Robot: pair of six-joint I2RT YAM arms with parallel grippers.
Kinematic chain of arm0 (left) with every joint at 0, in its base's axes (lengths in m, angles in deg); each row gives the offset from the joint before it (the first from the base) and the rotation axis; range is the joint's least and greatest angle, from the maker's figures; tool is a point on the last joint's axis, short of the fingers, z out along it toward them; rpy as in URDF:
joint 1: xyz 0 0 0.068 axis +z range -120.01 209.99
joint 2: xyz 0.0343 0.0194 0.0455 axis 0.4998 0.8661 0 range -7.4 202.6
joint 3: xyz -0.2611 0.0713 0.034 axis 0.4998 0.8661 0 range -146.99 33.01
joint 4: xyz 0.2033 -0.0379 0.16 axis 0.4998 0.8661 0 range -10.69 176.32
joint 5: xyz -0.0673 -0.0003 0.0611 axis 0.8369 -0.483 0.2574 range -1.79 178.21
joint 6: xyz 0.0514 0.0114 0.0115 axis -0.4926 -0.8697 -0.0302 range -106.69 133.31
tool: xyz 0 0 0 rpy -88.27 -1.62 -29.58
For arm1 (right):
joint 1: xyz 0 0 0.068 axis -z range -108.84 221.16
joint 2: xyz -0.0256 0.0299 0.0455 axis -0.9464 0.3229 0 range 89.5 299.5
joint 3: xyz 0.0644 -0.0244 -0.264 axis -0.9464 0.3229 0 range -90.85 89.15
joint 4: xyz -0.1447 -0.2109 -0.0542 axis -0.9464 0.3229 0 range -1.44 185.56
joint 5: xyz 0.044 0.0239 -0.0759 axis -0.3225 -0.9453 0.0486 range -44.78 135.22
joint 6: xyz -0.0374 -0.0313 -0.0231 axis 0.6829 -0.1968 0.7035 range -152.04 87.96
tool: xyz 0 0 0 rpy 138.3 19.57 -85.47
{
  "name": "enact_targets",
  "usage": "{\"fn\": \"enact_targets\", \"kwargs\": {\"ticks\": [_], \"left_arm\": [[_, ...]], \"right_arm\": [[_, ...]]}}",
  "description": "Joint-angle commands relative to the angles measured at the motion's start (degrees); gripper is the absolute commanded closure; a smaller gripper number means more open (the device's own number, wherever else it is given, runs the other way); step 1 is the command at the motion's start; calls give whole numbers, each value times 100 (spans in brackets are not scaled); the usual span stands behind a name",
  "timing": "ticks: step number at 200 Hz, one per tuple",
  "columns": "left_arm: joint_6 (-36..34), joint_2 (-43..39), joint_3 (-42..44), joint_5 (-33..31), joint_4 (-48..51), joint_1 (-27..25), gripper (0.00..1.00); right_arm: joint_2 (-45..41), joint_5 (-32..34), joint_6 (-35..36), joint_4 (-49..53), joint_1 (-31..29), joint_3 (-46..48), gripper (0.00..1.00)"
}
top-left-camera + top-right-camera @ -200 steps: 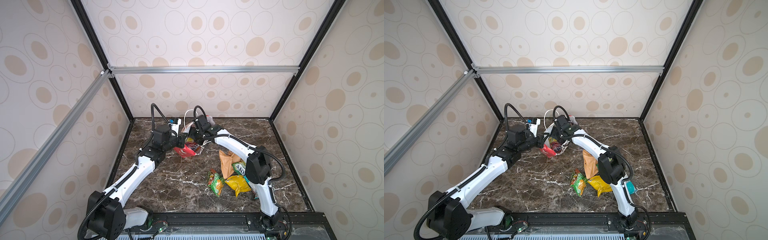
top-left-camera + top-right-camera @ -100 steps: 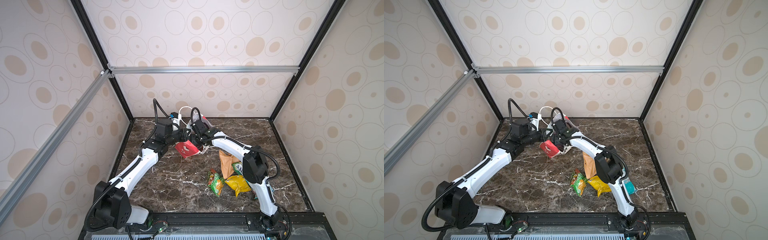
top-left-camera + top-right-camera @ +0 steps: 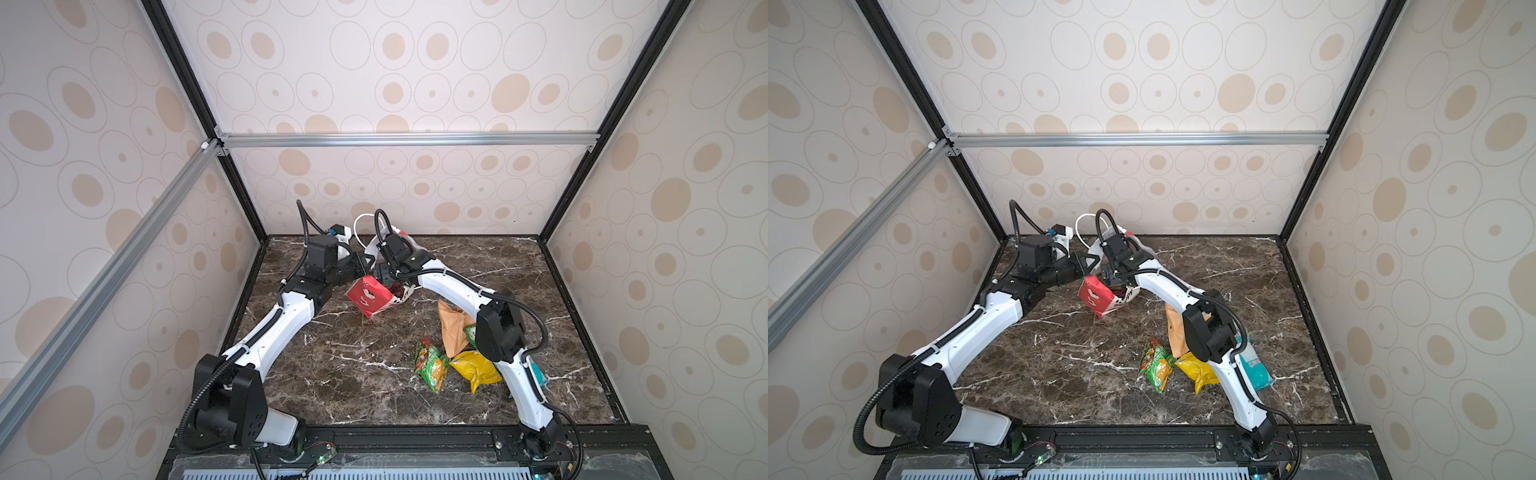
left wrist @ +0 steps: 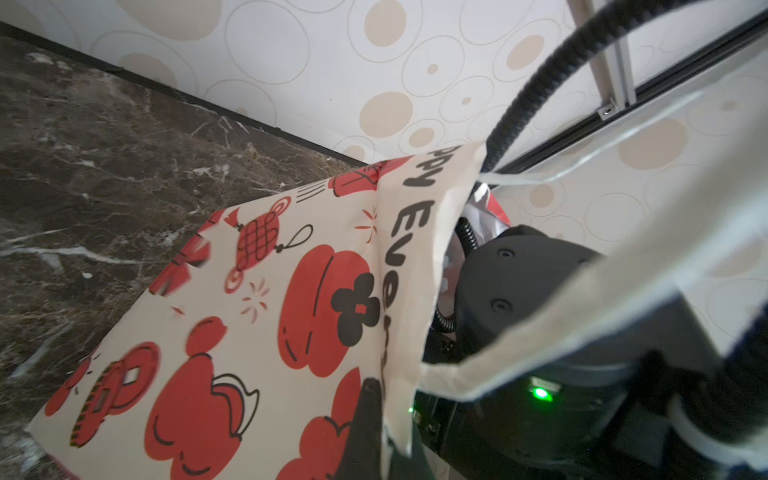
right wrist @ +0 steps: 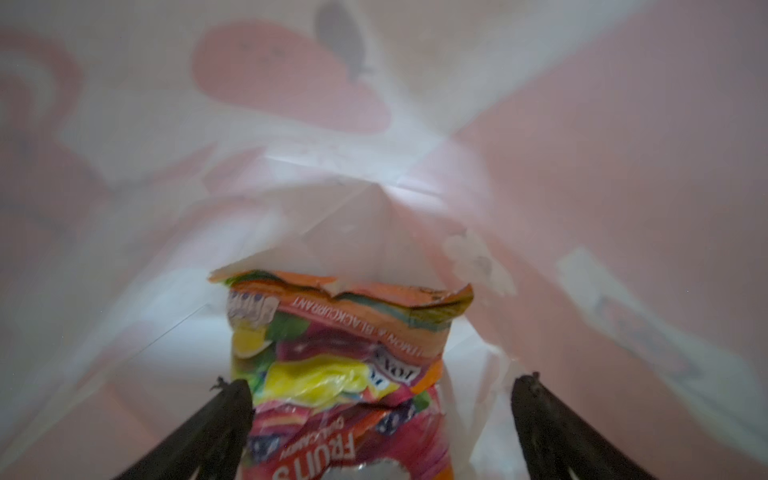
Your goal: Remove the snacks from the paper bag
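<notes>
The open right gripper pushes deeper into the red paper bag next and closes across the packet's orange end [image 5: 352, 318], which still lies beyond the fingers.
The red paper bag [image 3: 370, 296] [image 3: 1098, 296] hangs tilted at the back middle of the table. My left gripper [image 4: 382, 399] is shut on its rim, and a white cord handle [image 4: 540, 332] loops past the camera. My right gripper [image 5: 380, 395] is inside the bag and open. An orange FOX'S snack packet [image 5: 345, 353] lies between its fingers [image 5: 224, 415], untouched on the far side. In both top views other snacks lie on the right: a tan pouch [image 3: 453, 328], a green-and-red packet [image 3: 432, 365], a yellow one [image 3: 476, 370] and a teal one [image 3: 1254, 365].
The dark marble table [image 3: 332, 374] is walled in by patterned panels on three sides. The right arm's elbow [image 3: 498, 328] hangs over the pile of snacks and hides part of it. A black rail [image 3: 395, 436] runs along the front edge.
The left gripper has moved the bag's rim a little back, with the bag still tilted. The right gripper has gone deeper into the bag's mouth, with its jaws a little wider.
</notes>
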Motion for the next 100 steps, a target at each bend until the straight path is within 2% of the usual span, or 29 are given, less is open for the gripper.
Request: {"fn": "enact_targets", "kwargs": {"ticks": [1,51,64,79,100], "left_arm": [[125,-39,-218,-102,-41,78,100],[89,178,-266,-356,170,167,100],[76,202,-279,-394,182,194,94],[61,231,-332,-393,170,210,81],[-4,296,-455,-375,143,214,76]], "right_arm": [[493,186,160,305,79,-351,0],[1013,-494,-331,461,77,-506,4],[1144,-598,-378,600,76,-571,4],[1320,-656,-411,751,80,-693,4],[1579,-759,-462,793,80,-940,6]]}}
